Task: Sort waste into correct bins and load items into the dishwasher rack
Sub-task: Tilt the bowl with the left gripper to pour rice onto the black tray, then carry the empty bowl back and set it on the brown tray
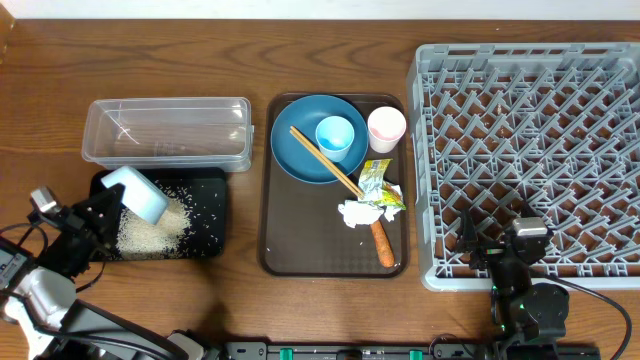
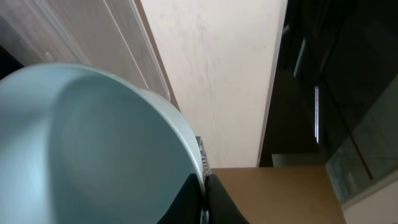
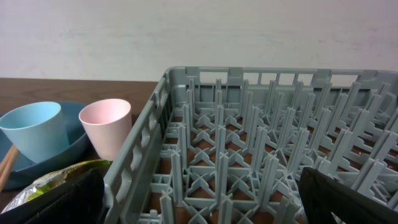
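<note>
Next, my left gripper should swing over the serving tray's near part, which lies bare to its right in the overhead view, turn the bowl (image 1: 140, 194) upright, lower and release it.
My left gripper (image 1: 117, 199) is shut on the rim of the pale-blue bowl (image 1: 140, 194), which is tipped over the black tray (image 1: 208, 190); loose rice (image 1: 155, 230) lies heaped in that tray. Up close, the bowl (image 2: 93, 143) fills the left wrist view, its rim pinched between my fingertips (image 2: 214, 200). My right gripper (image 1: 492, 243) stands open over the near-left corner of the grey rack (image 1: 530, 140), nothing between its fingers (image 3: 56, 202). On the brown serving tray (image 1: 300, 240) are the dark-blue plate (image 1: 300, 150), light-blue cup (image 1: 335, 135), pinkish cup (image 1: 386, 128), chopsticks (image 1: 325, 160), wrapper (image 1: 378, 182), napkin (image 1: 362, 212) and orange stick (image 1: 383, 243).
The clear tub (image 1: 165, 130) stands just behind the black tray. The right wrist view shows the rack's pegs (image 3: 261, 143) ahead, with the pinkish cup (image 3: 107, 127) and light-blue cup (image 3: 34, 130) outside its left wall. Bare wooden table (image 1: 250, 300) runs along the front.
</note>
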Available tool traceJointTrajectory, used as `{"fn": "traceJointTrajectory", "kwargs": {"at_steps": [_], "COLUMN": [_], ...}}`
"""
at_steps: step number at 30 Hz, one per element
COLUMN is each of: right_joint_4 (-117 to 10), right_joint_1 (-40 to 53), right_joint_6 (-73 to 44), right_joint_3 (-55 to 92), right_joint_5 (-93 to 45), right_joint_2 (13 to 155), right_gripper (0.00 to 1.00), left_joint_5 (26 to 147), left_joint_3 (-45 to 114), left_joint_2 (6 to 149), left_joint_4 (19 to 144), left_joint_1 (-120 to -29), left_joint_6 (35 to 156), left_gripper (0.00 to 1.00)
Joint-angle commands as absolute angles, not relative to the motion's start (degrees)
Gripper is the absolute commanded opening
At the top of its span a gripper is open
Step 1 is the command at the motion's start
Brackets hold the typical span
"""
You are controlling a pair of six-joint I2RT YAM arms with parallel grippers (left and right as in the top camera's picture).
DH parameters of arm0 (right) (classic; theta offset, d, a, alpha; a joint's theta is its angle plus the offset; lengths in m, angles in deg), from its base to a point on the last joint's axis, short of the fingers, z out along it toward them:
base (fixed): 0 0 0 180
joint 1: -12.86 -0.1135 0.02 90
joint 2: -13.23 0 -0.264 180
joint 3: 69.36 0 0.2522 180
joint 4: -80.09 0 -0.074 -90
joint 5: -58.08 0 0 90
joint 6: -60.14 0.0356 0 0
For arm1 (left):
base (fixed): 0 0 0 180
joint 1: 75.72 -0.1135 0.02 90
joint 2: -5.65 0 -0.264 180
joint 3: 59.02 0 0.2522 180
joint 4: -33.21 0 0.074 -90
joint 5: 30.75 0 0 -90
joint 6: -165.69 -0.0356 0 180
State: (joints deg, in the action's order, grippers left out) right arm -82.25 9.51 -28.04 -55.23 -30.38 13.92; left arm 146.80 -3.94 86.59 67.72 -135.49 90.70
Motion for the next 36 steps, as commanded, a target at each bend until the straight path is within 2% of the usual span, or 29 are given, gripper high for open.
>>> {"fn": "traceJointTrajectory", "kwargs": {"at_steps": [1, 13, 21, 28, 36], "right_joint_4": [-82.03, -82.03, -82.03, -82.03, -82.03], "right_joint_1": [9.31, 9.31, 9.31, 9.31, 9.31], "right_joint_6": [-29.09, -29.09, -29.09, -29.09, -29.09], "right_joint_3": [-55.28, -55.28, -55.28, -55.28, -55.28], "right_joint_5": [-30.18, -30.16, -30.18, -30.18, -30.18], "right_joint_2": [13.55, 13.55, 13.55, 13.55, 13.55], "right_gripper": [0.99, 0.99, 0.99, 0.99, 0.99], "left_joint_5": [147.60, 140.52, 133.24, 119.15, 100.55], "left_joint_3": [-3.81, -3.66, -1.74, -1.04, -1.04], "left_joint_2": [86.88, 85.52, 74.64, 61.39, 56.78], "left_joint_4": [67.42, 67.42, 67.46, 67.48, 73.14], "left_joint_1": [-134.44, -126.62, -117.61, -104.63, -82.47], "left_joint_6": [90.11, 94.31, 102.83, 110.33, 110.70], "left_gripper": [0.06, 0.06, 0.06, 0.06, 0.06]}}
